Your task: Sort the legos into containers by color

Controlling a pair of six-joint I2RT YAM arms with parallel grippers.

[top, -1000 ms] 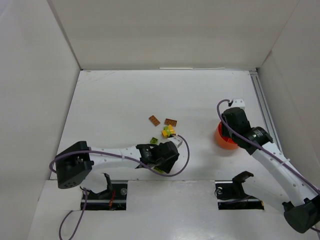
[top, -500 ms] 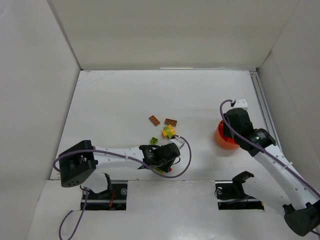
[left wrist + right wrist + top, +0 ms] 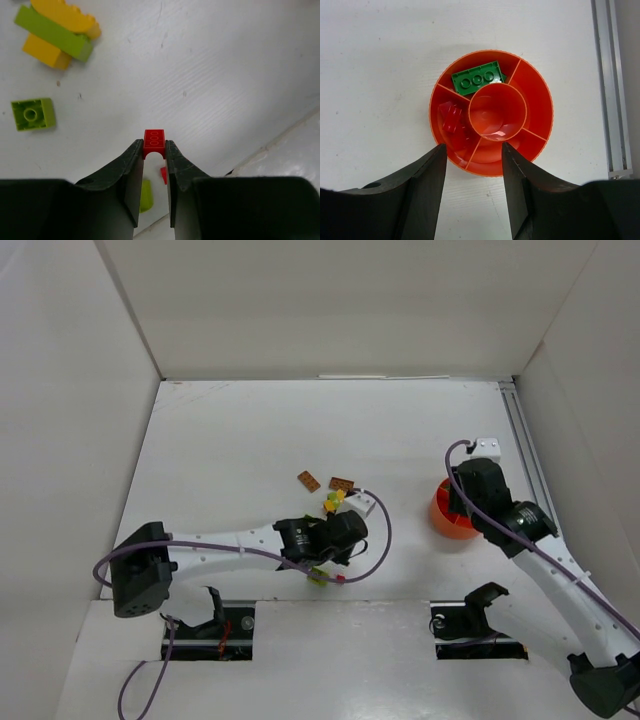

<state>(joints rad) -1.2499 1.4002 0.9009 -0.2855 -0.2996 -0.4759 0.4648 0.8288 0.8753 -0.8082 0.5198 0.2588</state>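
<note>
My left gripper will next move outward and across over the section of the orange bowl [image 3: 545, 100] that holds red bricks [image 3: 452, 120], to let go of the red lego there.
My left gripper [image 3: 154, 148] is shut on a small red lego [image 3: 154, 138], held at the fingertips above the table. In the top view the left gripper [image 3: 345, 530] sits just near of the loose legos: a yellow and lime cluster [image 3: 335, 502] and two brown bricks [image 3: 308, 480]. The left wrist view shows the yellow and lime stack [image 3: 55, 30] and a single lime brick [image 3: 32, 113]. My right gripper [image 3: 473, 150] is open and empty above the orange bowl [image 3: 545, 100], which holds a dark green brick [image 3: 477, 78] and red bricks [image 3: 452, 120].
A lime piece [image 3: 318, 578] and a small red piece [image 3: 340, 580] lie by the table's front edge, below my left wrist. A metal rail [image 3: 530, 460] runs along the right side, close to the bowl [image 3: 445, 523]. White walls enclose the table.
My left gripper has moved right and away from the front edge with the red lego in it. My right arm has shifted slightly to the right over the bowl.
</note>
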